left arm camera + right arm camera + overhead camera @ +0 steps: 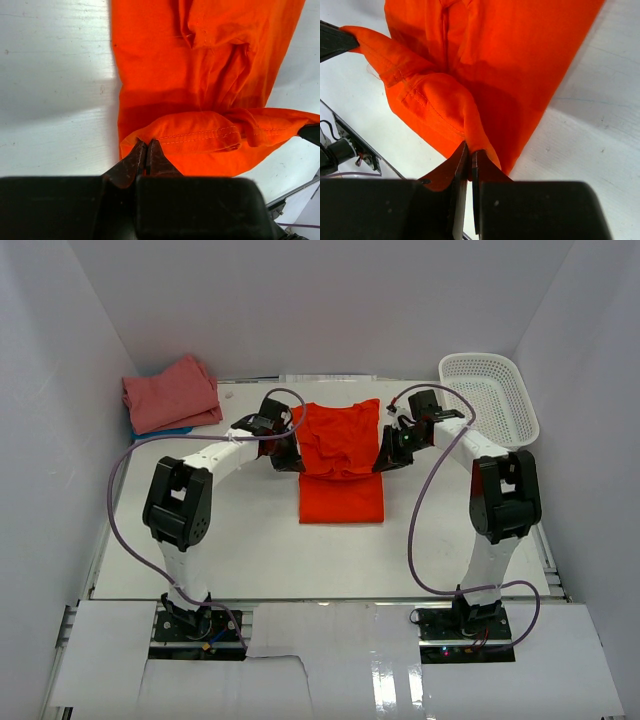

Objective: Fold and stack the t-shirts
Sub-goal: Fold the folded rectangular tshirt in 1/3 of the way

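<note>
The hemmed fold hangs raised over the orange cloth [200, 75] between both grippers, so my left gripper will lower it onto the shirt's edge beneath and release it.
The bright orange-red t-shirt [340, 465] lies in the middle of the table, its far half lifted and rumpled between the two grippers. My left gripper [287, 454] is shut on the shirt's left edge; the left wrist view shows the jaws [146, 146] pinching a hemmed fold of the orange cloth [200, 75]. My right gripper [391, 456] is shut on the right edge; the right wrist view shows it [468, 150] clamping a fold of the cloth [485, 60]. The salmon-pink shirt [170, 392] lies folded at the far left on a blue shirt [160, 432], of which only an edge shows.
A white plastic mesh basket [490, 395] stands at the far right corner. White walls close in the table on the left, back and right. The table's bare surface [250, 550] stretches in front of the orange shirt.
</note>
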Tool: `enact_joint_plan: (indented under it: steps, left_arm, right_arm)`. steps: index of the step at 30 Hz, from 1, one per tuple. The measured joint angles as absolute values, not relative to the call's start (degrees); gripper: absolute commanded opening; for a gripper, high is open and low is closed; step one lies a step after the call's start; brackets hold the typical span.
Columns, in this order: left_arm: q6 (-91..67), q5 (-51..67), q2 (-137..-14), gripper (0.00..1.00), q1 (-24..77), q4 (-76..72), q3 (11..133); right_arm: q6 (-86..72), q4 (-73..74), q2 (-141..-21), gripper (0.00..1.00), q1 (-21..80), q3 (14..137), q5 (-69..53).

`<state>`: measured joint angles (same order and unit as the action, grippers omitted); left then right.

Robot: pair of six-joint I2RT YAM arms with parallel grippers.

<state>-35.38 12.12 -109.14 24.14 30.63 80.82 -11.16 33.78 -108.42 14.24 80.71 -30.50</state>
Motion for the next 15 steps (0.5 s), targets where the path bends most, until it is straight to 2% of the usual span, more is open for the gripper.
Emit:
enact_joint_plan:
  steps: [15]
  left_arm:
    - [-36.49,12.19,-112.29,0.00,23.44,26.50,81.38]
  right_arm:
    - [-10.87,28.75,-113.45,0.08,13.08,81.54,-31.09]
